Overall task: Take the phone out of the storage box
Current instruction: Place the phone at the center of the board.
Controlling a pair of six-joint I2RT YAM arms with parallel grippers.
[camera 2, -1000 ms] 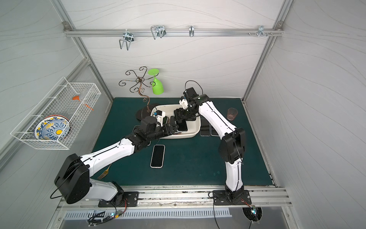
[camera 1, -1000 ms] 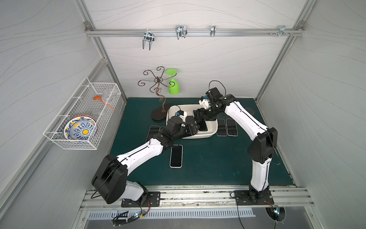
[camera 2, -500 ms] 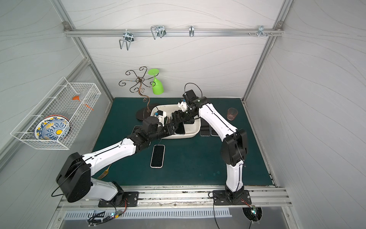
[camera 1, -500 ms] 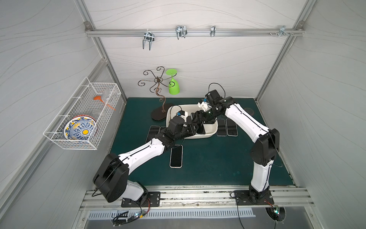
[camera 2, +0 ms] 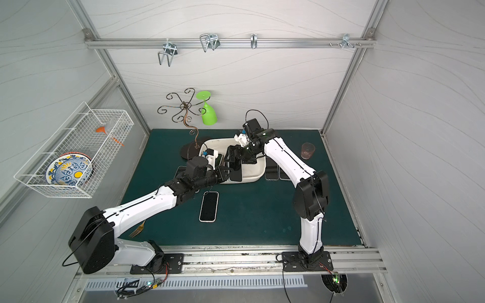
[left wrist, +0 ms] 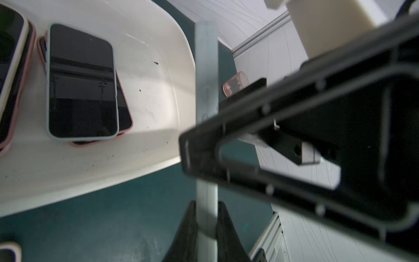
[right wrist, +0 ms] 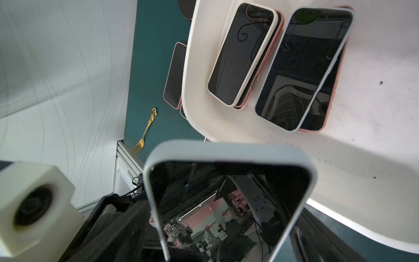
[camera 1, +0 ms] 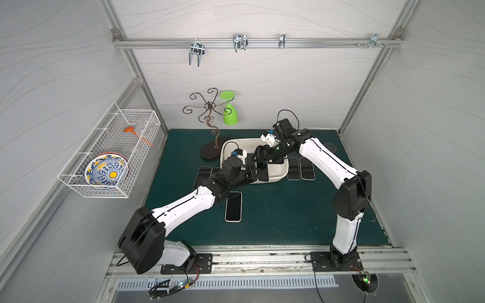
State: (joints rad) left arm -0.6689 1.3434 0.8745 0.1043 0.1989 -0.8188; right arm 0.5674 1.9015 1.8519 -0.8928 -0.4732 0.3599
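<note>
The phone in my left gripper goes back and down next for release on the mat beside the loose front phone (camera 1: 253, 206), because that patch is bare.
The cream storage box (camera 1: 282, 174) (camera 2: 258, 173) sits at the back middle of the green mat. A phone (camera 1: 263, 173) (camera 2: 235, 173) in a pale grey-blue case stands upright over the box's front rim. My left gripper (camera 1: 253, 173) (left wrist: 206, 204) is shut on the phone's lower end, and the left wrist view shows the phone (left wrist: 206, 68) edge-on. My right gripper (camera 1: 262, 157) (camera 2: 234, 157) is open, its jaws spread wide around the phone's upper end. In the right wrist view the phone's dark screen (right wrist: 226, 192) fills the foreground. Stacked phones (right wrist: 303, 68) (left wrist: 81, 84) lie flat in the box.
Loose phones lie on the mat: one in front (camera 1: 233, 206), two right of the box (camera 1: 300, 169), others left (camera 1: 203, 175). A gold fork (camera 2: 137, 229) lies near the left arm. A red glass (camera 2: 307, 150), a metal stand (camera 1: 210, 123) with a green glass, and a wire basket (camera 1: 110, 152) surround.
My left gripper has shut on the phone's lower end. The right gripper's jaws have spread wider around the phone. Both arms stay over the box's front.
</note>
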